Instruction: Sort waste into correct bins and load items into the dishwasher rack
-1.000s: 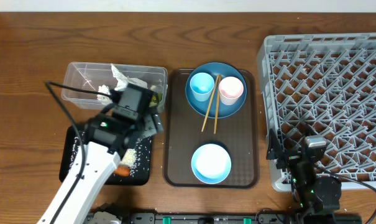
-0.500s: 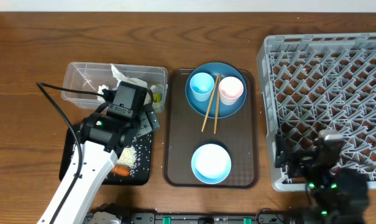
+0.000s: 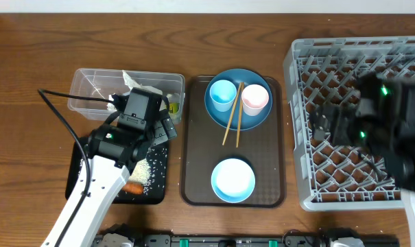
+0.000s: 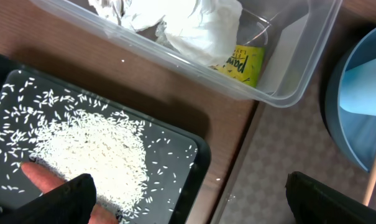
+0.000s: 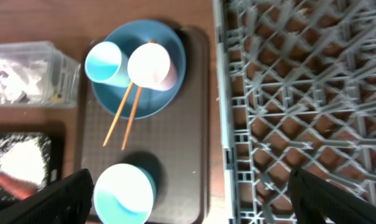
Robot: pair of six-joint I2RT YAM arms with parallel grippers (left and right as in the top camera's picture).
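My left gripper swings to the right in the overhead view and turns onto the light blue cup's tub-side rim (image 3: 211,91) next, which stands clear of the chopsticks.
My left gripper (image 3: 164,132) is open and empty, well above the edge between the black tray (image 3: 80,180) and the brown serving tray; the left wrist view (image 4: 188,211) shows nothing between its fingers. The black tray holds rice (image 4: 94,146) and an orange carrot (image 3: 132,187). The clear tub (image 3: 87,89) holds napkins (image 4: 181,18) and a yellow-green wrapper (image 4: 245,62). My right gripper (image 5: 194,205) is open and empty, raised high over the grey rack (image 3: 372,62). The dark blue plate (image 5: 144,102) carries a light blue cup (image 5: 107,62), a pinkish cup (image 5: 151,65) and chopsticks (image 5: 122,118). A light blue bowl (image 3: 233,180) sits nearer.
The brown serving tray (image 3: 262,165) lies between the bins and the rack and holds the plate and the bowl. The rack fills the right side and has no dishes in it. My right arm (image 3: 378,116) appears large and blurred over the rack. A black cable (image 3: 63,113) loops beside the tub.
My right arm has risen from the table's front edge to high above the rack. My left gripper has shifted slightly toward the tub and stays open.
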